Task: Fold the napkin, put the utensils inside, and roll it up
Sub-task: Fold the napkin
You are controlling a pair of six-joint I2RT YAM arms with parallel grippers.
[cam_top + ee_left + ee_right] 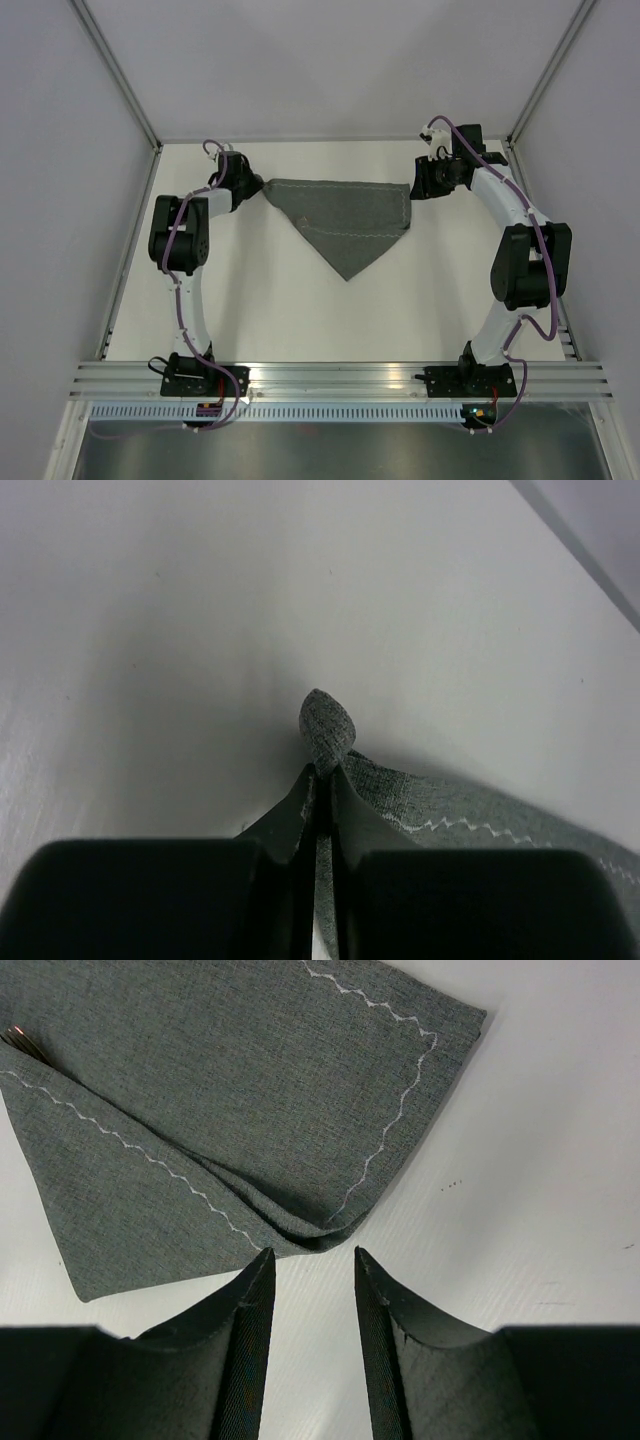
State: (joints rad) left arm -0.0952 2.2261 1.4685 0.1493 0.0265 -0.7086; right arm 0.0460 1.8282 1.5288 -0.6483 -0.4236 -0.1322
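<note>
The napkin's unfolded corner should be lifted by my left gripper across and back onto the napkin's near flap (343, 248), which is to the gripper's right in the top view. My left gripper should then release it.
The dark grey napkin (345, 220) lies on the white table folded into a triangle, its point toward the arms. My left gripper (258, 188) is shut on the napkin's left corner. In the left wrist view the cloth (328, 720) is pinched between the fingers of that gripper (322, 770) and bulges out past the tips. My right gripper (415, 185) stands open at the right corner. In the right wrist view that gripper (312, 1255) sits just short of the folded corner (320, 1230), not touching it. A small shiny tip of a utensil (18, 1038) peeks from under the fold.
White walls and metal frame posts (120, 75) enclose the table on three sides. An aluminium rail (340, 375) with both arm bases runs along the near edge. The napkin lies toward the back of the table.
</note>
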